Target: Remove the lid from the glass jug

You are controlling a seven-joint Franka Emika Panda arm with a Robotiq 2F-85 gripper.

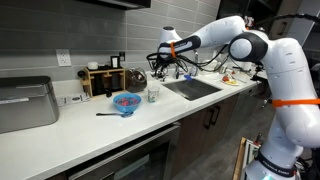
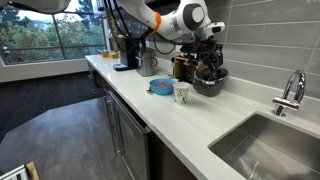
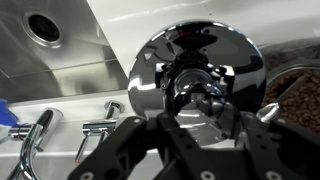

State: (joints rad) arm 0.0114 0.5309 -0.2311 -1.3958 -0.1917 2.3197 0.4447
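The bare part of the counter between the small cup and the sink is free, so the robot's gripper will next bring the lid down onto it and let the lid go.
The glass jug (image 1: 136, 78) (image 2: 209, 80) stands dark and rounded on the counter beside the wooden rack (image 1: 100, 78). From above, the wrist view shows its lid as a shiny reflective dome (image 3: 165, 60). My gripper (image 2: 208, 48) (image 1: 160, 62) hangs just over its top. In the wrist view my gripper (image 3: 198, 122) is shut, and a small greyish piece, part of the lid (image 3: 202, 131), sits between the black fingers (image 3: 135, 145). I cannot tell whether the lid still touches the jug's mouth.
A blue bowl (image 1: 126, 101) (image 2: 161, 87) and a small white cup (image 1: 153, 94) (image 2: 182, 92) stand in front of the jug. The sink (image 1: 192, 88) (image 2: 265, 145) with its faucet (image 2: 290, 95) (image 3: 40, 130) lies beside them. A silver appliance (image 1: 25, 103) sits at the counter's far end.
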